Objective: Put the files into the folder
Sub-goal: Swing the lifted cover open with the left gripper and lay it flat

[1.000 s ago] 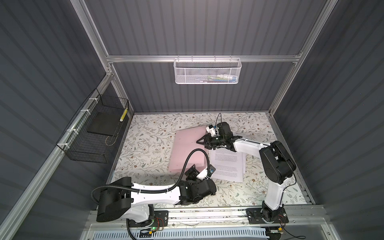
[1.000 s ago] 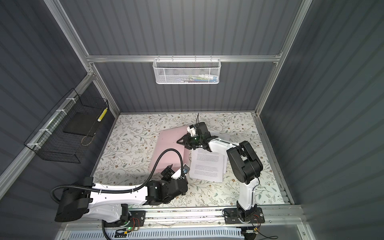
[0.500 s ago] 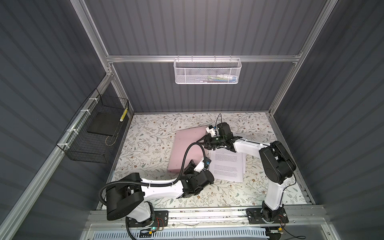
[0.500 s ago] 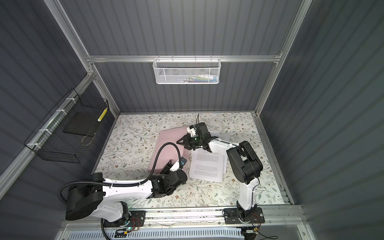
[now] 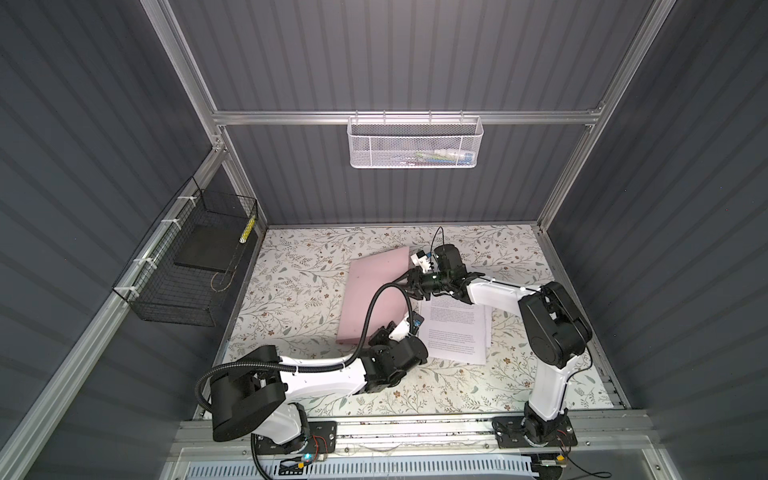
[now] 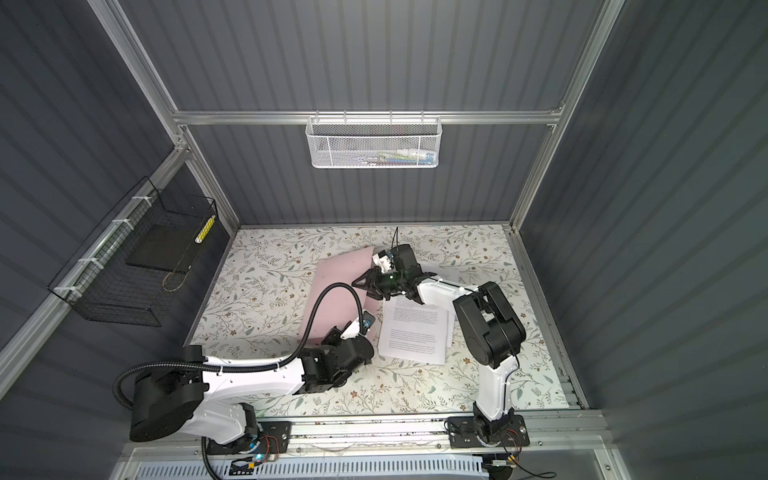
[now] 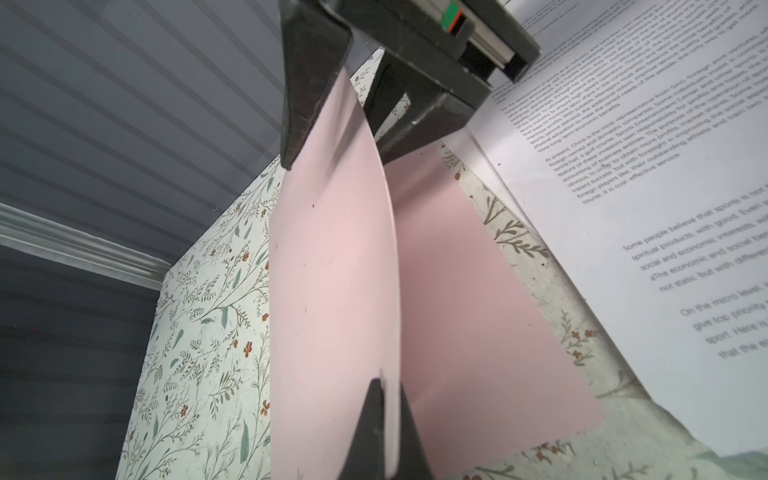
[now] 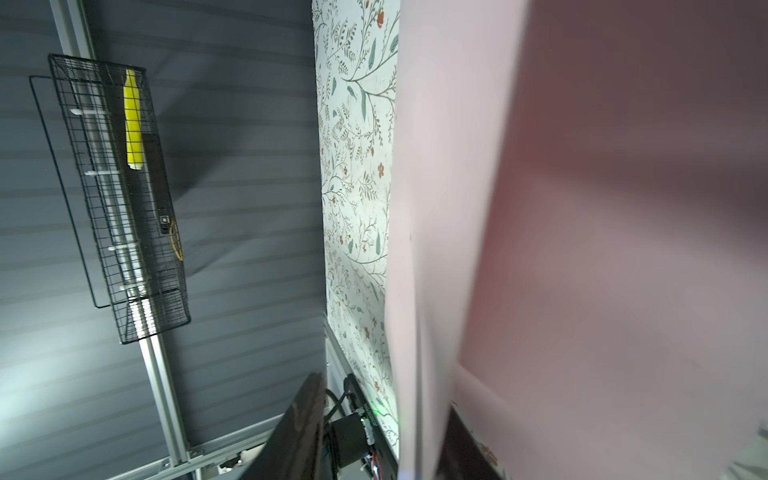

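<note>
The folder's fold lies on the side toward the black basket, so my left gripper should next swing up past that fold toward the basket, uncover the covered leaf, and then release.
The pale pink folder (image 5: 374, 286) (image 6: 332, 291) lies mid-table, and in the left wrist view its top cover (image 7: 332, 270) is raised off the lower leaf (image 7: 457, 291). My left gripper (image 5: 380, 331) (image 7: 388, 384) is at the folder's near edge, shut on the cover's edge. My right gripper (image 5: 409, 282) (image 8: 384, 395) is at the far right corner. Its jaws stand apart with the cover between them, and one finger (image 8: 299, 428) is clear of it. The files (image 5: 455, 328) (image 7: 644, 187), white printed sheets, lie flat just right of the folder.
A black wire basket (image 5: 187, 266) on the left wall holds a dark slab and a yellow item. A white mesh basket (image 5: 415, 143) hangs on the back wall. The floral table (image 5: 299, 274) is walled on three sides.
My left arm moved slightly toward the back at the folder's near edge and its jaws shut on the cover. My right gripper stayed put and its jaws widened slightly.
</note>
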You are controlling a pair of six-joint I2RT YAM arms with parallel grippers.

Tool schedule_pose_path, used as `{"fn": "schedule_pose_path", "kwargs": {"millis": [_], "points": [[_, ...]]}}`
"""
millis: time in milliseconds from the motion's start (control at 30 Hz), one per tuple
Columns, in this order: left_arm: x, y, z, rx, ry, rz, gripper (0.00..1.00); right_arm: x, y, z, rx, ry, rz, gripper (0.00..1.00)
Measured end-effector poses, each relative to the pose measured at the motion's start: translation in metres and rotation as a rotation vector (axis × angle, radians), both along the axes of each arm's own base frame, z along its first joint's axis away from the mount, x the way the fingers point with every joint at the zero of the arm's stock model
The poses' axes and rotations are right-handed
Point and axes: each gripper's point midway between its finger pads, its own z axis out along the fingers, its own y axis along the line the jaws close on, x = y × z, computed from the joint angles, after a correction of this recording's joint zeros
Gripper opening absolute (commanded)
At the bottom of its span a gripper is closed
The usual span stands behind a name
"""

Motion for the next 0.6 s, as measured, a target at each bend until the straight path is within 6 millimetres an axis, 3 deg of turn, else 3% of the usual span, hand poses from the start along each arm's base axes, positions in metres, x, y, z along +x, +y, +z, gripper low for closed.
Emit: {"fn": "schedule_pose_path", "kwargs": {"millis": [233, 500, 600], "points": [[0.008, 0.017, 0.028, -0.153, 0.002, 0.088, 0.00, 0.008, 0.006, 0.027, 0.064, -0.016, 0.015, 0.64], [0.014, 0.062, 0.083, -0.433, -0.035, 0.220, 0.00, 0.029, -0.023, 0.072, 0.118, -0.078, -0.066, 0.74], [0.012, 0.079, 0.094, -0.546, -0.049, 0.254, 0.00, 0.037, -0.036, 0.086, 0.130, -0.113, -0.104, 0.70]]}}
